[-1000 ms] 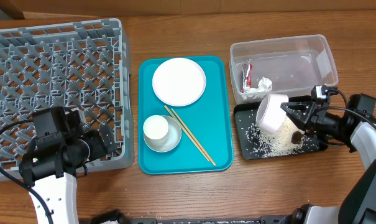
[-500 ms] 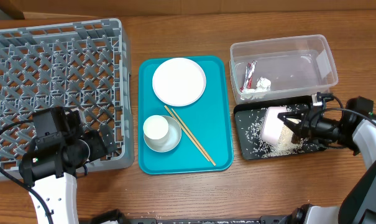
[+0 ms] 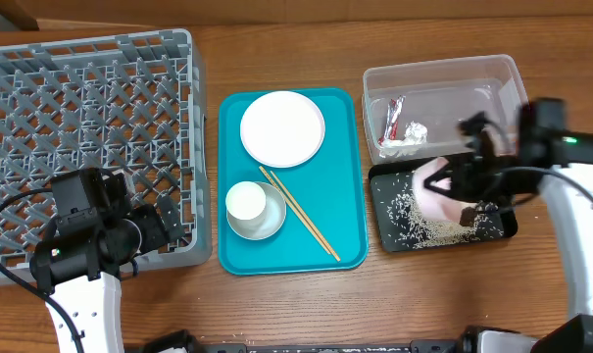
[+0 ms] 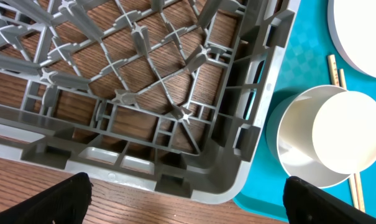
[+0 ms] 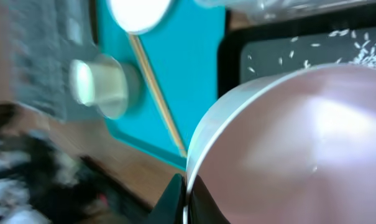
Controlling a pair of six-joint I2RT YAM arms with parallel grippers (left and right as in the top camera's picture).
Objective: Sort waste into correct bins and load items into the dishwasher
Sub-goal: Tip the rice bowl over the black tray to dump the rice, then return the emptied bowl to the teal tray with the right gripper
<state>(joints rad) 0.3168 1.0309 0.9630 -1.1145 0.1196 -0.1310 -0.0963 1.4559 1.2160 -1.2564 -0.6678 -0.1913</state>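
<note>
The leveled bowl should come down beside the chopsticks [image 3: 301, 214], where the teal tray [image 3: 350, 176] is empty. My right gripper will first swing it to the left in the overhead view, then lower it there.
My right gripper [image 3: 460, 186] is shut on the rim of the pinkish-white bowl [image 3: 436, 188], holding it tilted over the black tray [image 3: 394, 235]. Loose rice [image 3: 428, 227] lies in that tray. In the right wrist view the fingers [image 5: 186, 199] pinch the bowl's rim [image 5: 299, 143]. The clear tub [image 3: 472, 98] holds the red-and-silver wrapper [image 3: 391, 116] and the napkin [image 3: 415, 130]. The white plate [image 3: 282, 128], the white cup [image 3: 245, 202] inside the grey bowl [image 3: 267, 224] and the chopsticks [image 3: 301, 214] lie on the teal tray [image 3: 350, 176]. My left gripper [image 3: 164, 227] is open and empty at the dish rack's [image 3: 80, 118] front right corner.
The rack fills the left of the table, and its corner [image 4: 175, 124] fills the left wrist view between the open fingers [image 4: 188, 205]. The cup in the bowl [image 4: 343, 130] sits just right of it. The brown scrap shows plainly at the bowl's lower right edge.
My right wrist has swung back toward the clear tub. The pinkish bowl has shifted a little and turned above the rice. The left arm is still.
</note>
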